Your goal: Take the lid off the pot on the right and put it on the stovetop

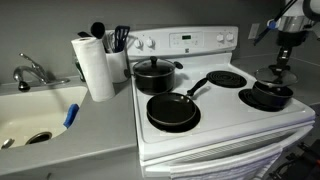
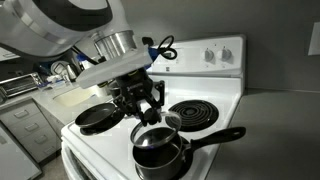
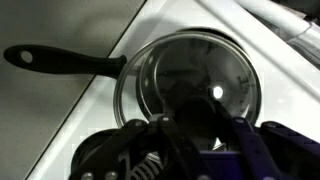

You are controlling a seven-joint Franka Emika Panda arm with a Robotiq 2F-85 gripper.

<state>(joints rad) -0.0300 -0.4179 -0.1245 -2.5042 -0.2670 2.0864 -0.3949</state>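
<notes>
I will next swing my gripper away from the saucepan (image 1: 270, 97) toward the frying pan. Then I will lower the lid onto the white stovetop (image 1: 215, 100) between them, because that spot is bare.
The small black saucepan (image 1: 270, 97) stands on the front right burner, and its long handle shows in an exterior view (image 2: 215, 138) and in the wrist view (image 3: 60, 60). The clear glass lid (image 1: 273, 73) hangs a little above the pot. It also shows in an exterior view (image 2: 150, 132) and fills the wrist view (image 3: 215, 70). My gripper (image 1: 279, 64) comes down from above and is shut on the lid's dark knob, which hides between the fingers (image 3: 195, 125). It also shows in an exterior view (image 2: 143, 110). The white stovetop (image 1: 215, 100) has black coil burners.
A larger black lidded pot (image 1: 154, 72) sits on the back left burner and a wide black frying pan (image 1: 172, 111) on the front left. The back right coil (image 1: 226, 77) is bare. A paper towel roll (image 1: 96, 68), utensil holder and sink (image 1: 35, 120) stand beside the range.
</notes>
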